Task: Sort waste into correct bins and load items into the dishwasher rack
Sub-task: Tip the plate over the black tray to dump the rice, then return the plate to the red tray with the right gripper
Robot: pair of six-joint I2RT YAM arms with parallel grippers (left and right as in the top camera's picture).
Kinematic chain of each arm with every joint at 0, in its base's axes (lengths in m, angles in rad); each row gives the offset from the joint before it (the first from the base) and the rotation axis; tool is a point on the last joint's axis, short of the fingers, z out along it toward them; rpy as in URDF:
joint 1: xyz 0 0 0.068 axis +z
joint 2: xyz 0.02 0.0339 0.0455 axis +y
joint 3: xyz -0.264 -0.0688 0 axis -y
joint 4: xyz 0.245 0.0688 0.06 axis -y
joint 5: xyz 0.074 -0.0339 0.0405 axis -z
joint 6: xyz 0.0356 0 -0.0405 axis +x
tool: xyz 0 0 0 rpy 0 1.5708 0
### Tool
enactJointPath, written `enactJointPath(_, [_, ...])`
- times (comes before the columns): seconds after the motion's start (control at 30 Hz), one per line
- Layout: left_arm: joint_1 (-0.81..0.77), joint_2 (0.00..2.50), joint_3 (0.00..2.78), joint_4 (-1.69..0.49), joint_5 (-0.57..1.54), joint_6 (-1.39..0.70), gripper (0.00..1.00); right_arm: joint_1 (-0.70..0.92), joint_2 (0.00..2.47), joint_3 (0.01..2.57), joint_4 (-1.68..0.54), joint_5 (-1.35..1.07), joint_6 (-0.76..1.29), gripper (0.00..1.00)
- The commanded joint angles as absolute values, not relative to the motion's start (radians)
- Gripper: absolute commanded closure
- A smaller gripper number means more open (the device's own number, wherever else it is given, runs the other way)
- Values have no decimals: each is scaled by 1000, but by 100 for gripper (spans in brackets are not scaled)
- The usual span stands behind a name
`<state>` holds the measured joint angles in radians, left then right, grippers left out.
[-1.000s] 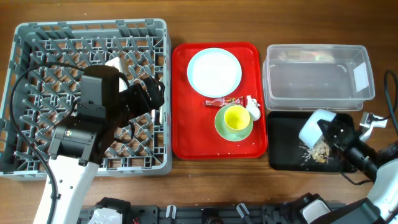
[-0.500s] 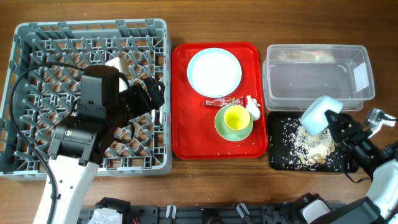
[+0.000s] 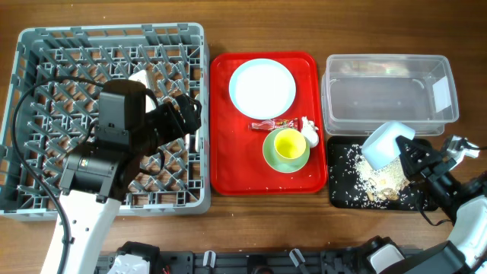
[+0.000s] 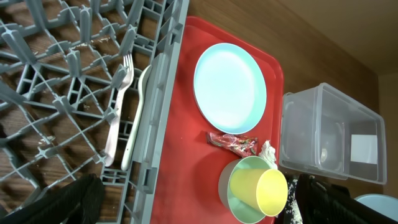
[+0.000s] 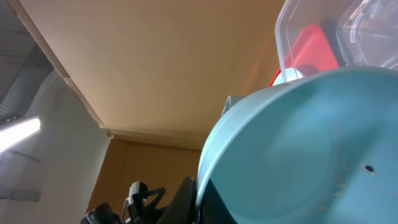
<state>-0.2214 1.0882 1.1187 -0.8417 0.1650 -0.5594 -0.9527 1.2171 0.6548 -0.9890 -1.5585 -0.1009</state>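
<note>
The right gripper swings to the left in the overhead view next, levels the bowl and releases it onto the pale-blue plate (image 3: 262, 87) (image 5: 288, 76), because that plate stands empty.
My right gripper (image 3: 409, 157) is shut on a pale blue bowl (image 3: 384, 144), held tilted over the black tray (image 3: 341, 192). The bowl fills the lower right of the right wrist view (image 5: 298, 143). White rice grains and brown scraps (image 3: 374, 175) lie scattered in that tray. My left gripper (image 3: 190, 114) is open and empty over the right edge of the grey rack (image 3: 46, 46). A white fork (image 4: 115, 106) and knife (image 4: 137, 112) lie in the rack. The pale-blue plate (image 3: 262, 87), red wrapper (image 3: 274, 124), white tissue (image 3: 310, 135) and a teal bowl (image 3: 270, 157) holding the yellow cup (image 3: 289, 143) sit on the red tray (image 3: 228, 152).
The clear tub (image 3: 388, 95) with a white label stands behind the black tray, close to the held bowl. My left arm hides the rack's middle from above.
The right gripper tipped the bowl and food spilled into the black tray. The bowl has since risen and shifted slightly left. The left arm has not moved.
</note>
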Motion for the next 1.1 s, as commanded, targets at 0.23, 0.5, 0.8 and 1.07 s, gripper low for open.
enactJointPath(0.23, [-216, 1087, 1128, -839, 163, -551, 0, -955, 1213, 650, -942, -1612, -27, 96])
enactJointPath(0.5, [-216, 1087, 1128, -839, 163, -551, 0, -933, 1204, 649, -944, -1623, 124, 96])
enactJointPath(0.8, [-216, 1087, 1128, -839, 163, -551, 0, -926, 1204, 651, -698, -1448, 305, 96])
enactJointPath(1.07, [-216, 1087, 1128, -839, 163, -551, 0, -511, 1124, 938, -530, -1003, 586, 96])
